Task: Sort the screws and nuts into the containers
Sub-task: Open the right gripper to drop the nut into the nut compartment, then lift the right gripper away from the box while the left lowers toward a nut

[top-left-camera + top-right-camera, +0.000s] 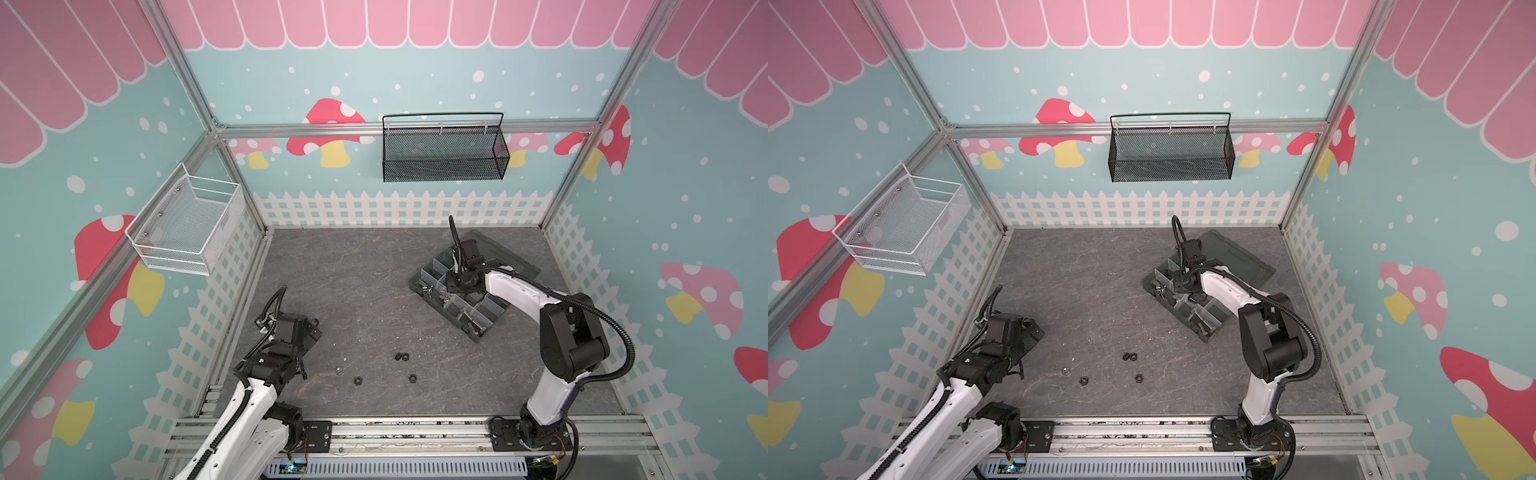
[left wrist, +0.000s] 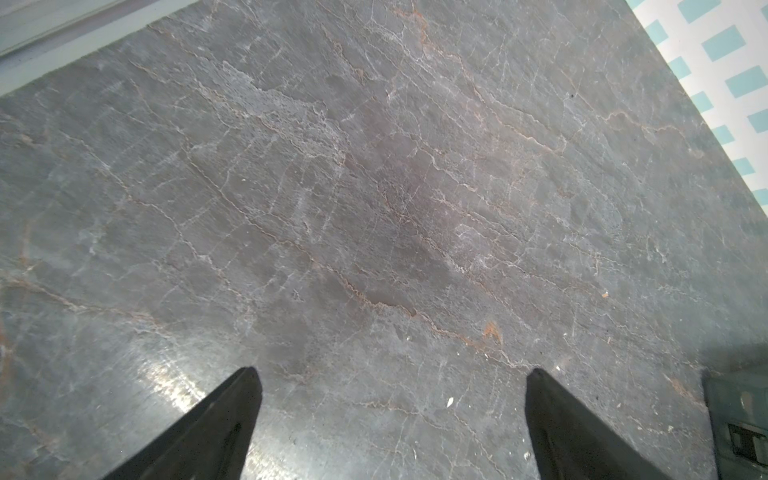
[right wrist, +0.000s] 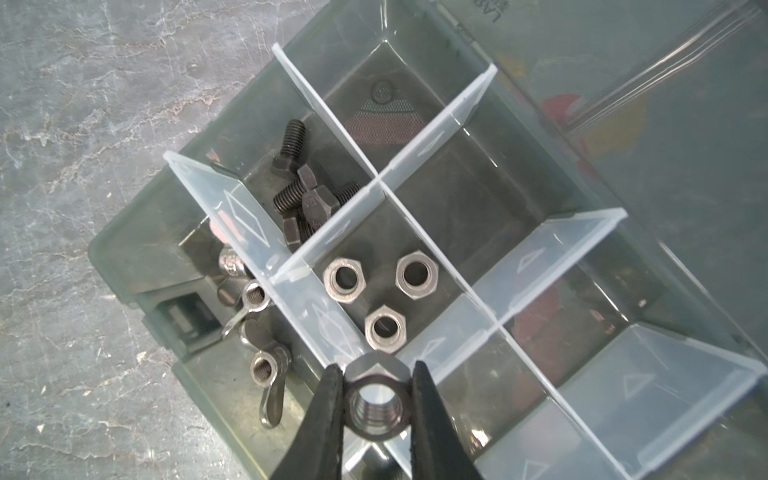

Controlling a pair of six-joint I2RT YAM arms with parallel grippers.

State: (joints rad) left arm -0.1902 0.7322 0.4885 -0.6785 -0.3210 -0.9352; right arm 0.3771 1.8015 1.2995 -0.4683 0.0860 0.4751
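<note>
I should move my right gripper gently outward over the section of the box with the silver nuts and release the hex nut [image 3: 376,401] there, since they match it.
The organizer box [image 1: 419,283] lies open at the table's right rear, seen in both top views, and its compartments are the containers. My right gripper [image 3: 376,368] hangs over it, shut on a silver hex nut [image 3: 376,401] above a divider [image 3: 316,316]. Three silver nuts [image 3: 384,328] lie in the compartment just beyond. Black screws [image 3: 305,195] fill another, and wing nuts [image 3: 266,374] a third. Loose black nuts [image 1: 402,356] and a silver one [image 1: 340,370] lie on the table's front middle. My left gripper [image 2: 392,374] is open over bare table at the front left.
The box's hinged lid [image 1: 511,257] lies flat behind it. A black mesh basket [image 1: 444,153] hangs on the back wall and a white wire basket [image 1: 187,224] on the left wall. An aluminium rail [image 1: 415,432] with both arm bases runs along the front edge.
</note>
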